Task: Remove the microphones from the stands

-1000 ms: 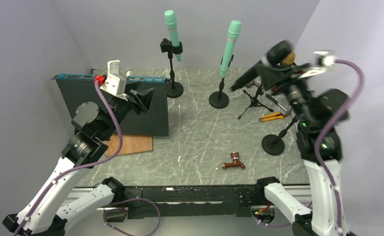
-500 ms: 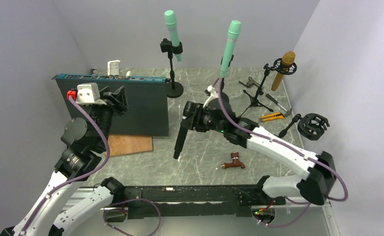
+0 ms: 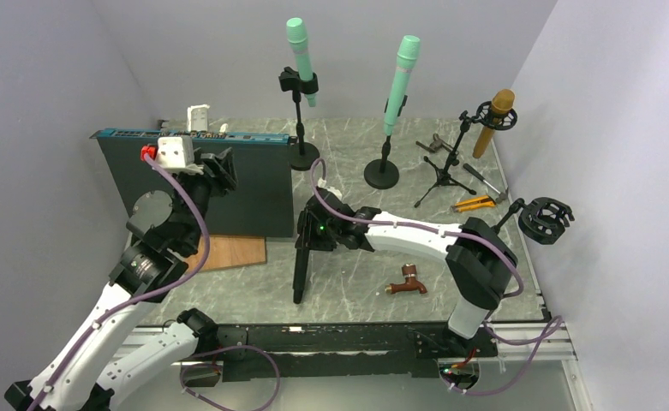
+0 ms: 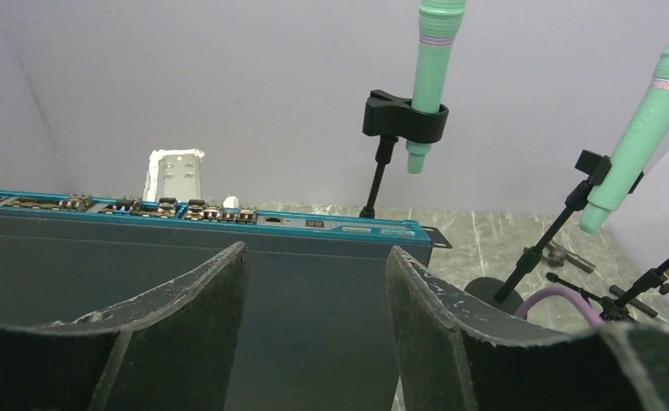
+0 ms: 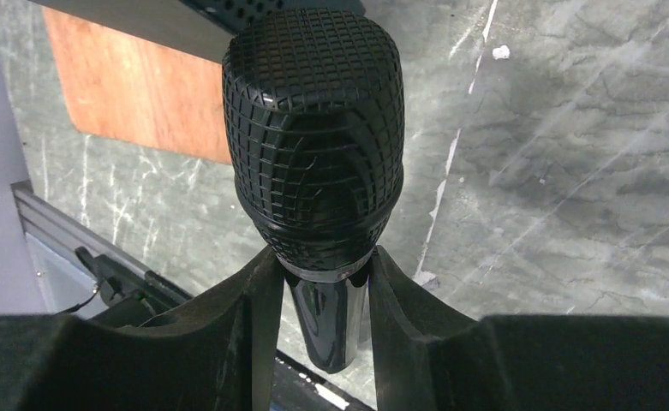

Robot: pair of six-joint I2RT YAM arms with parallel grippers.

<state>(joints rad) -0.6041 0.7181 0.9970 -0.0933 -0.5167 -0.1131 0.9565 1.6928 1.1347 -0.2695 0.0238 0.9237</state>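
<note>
The table is bare between the wooden board and the brown tap fitting, so next I will use my right gripper to lower the black microphone (image 3: 300, 267) there.
My right gripper (image 3: 311, 233) is shut on a black microphone (image 3: 300, 267), which hangs tail-down over the front middle of the table. In the right wrist view the fingers (image 5: 258, 295) clamp its shiny body just below the mesh head (image 5: 313, 128). The empty black stand with its ring-shaped shock mount (image 3: 543, 218) is at the far right, well apart from the microphone. My left gripper (image 3: 219, 167) is open and empty, raised over the dark rack unit (image 3: 262, 184); the left wrist view shows its jaws wide apart (image 4: 316, 257).
Two green microphones (image 3: 298, 47) (image 3: 402, 77) stand in stands at the back. A gold microphone (image 3: 495, 120) sits on a tripod at back right, tools (image 3: 476, 203) beside it. A brown tap fitting (image 3: 408, 282) lies front centre. A wooden board (image 3: 228, 253) lies by the rack unit.
My right arm carried the black microphone from the right-hand stand across to the left and down toward the front middle. The stand's mount now sits empty. The left gripper shifted slightly.
</note>
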